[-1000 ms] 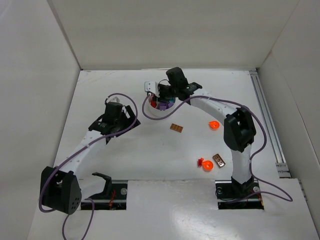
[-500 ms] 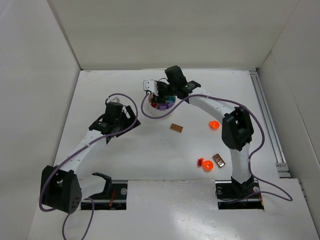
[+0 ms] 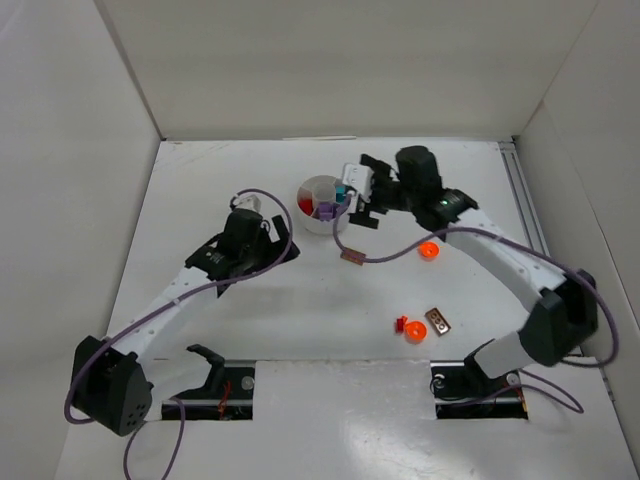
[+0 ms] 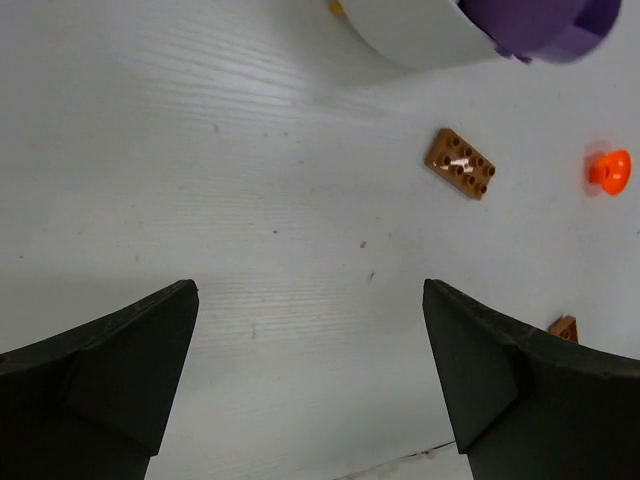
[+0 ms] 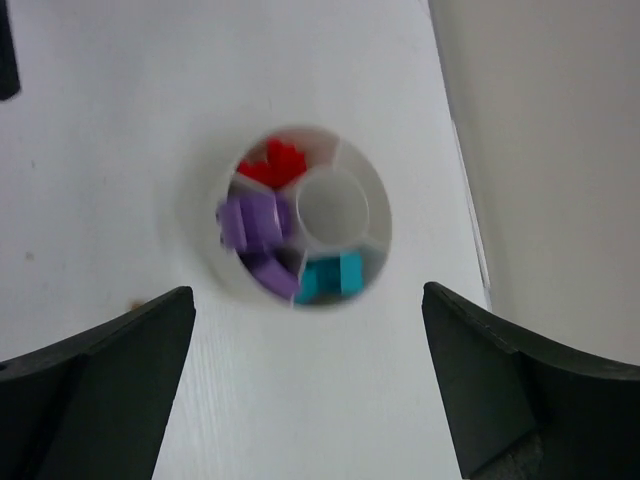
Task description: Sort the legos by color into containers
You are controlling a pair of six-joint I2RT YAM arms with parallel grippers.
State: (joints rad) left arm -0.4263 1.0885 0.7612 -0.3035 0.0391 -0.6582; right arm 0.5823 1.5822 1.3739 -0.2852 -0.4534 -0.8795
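Observation:
I need to swing my left gripper to the right in the overhead view and down onto the near pair's red brick next, since that brick lies loose outside the dish (image 3: 310, 186).
The white dish (image 3: 310, 186) stands at the back centre, its wedge containers holding red (image 5: 272, 162), purple (image 5: 255, 225) and teal legos (image 5: 330, 278) around an empty round well (image 5: 335, 208). My right gripper (image 3: 365, 193) hovers just right of the dish, open and empty (image 5: 308, 295). My left gripper (image 3: 282, 250) is open over bare table (image 4: 310, 290), left of a brown brick (image 3: 351, 256) (image 4: 461, 164). Loose on the table are an orange piece (image 3: 428, 250) (image 4: 608, 170), an orange and red pair (image 3: 410, 328) and a second brown brick (image 3: 438, 320).
White walls enclose the table on three sides. A metal rail (image 3: 535, 250) runs along the right edge. The right arm's purple cable (image 3: 385, 250) droops over the table near the first brown brick. Both arm bases sit at the near edge.
The right gripper has pulled back from over the dish to its right side and opened wide. The left arm has shifted right toward the brown brick, jaws still open.

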